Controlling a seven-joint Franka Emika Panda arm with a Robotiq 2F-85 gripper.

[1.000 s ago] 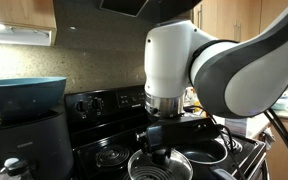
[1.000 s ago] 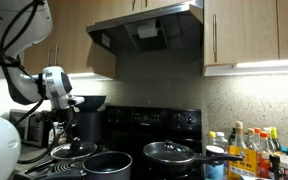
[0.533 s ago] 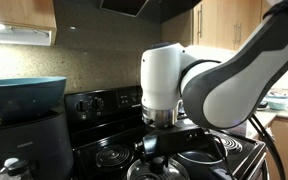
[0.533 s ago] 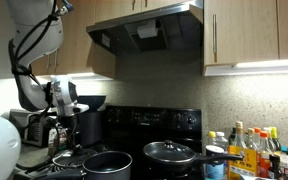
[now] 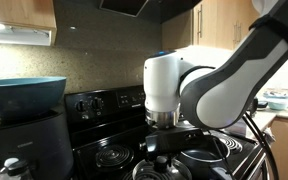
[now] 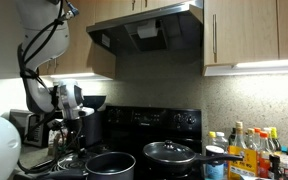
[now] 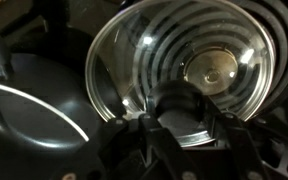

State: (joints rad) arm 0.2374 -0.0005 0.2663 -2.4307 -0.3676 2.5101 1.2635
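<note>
The coil burner shows through the hanging glass lid. My gripper will next lower the lid onto that burner beside the black pot and then let go of the lid's knob.
In the wrist view my gripper is shut on the black knob of a round glass lid. A jaw stands on each side of the knob. Through the glass I see a coil burner below. In both exterior views the gripper points down over the front of the black stove. The lid hangs just under it, partly cut off by the frame's lower edge.
A black pot sits beside the lid. A dark frying pan rests on a burner further along. Several bottles crowd the counter's end. A blue bowl tops an appliance. A range hood hangs overhead.
The arm has changed its pose and the gripper has sunk a little toward the stove with the lid still in it. The grip has stayed the same.
</note>
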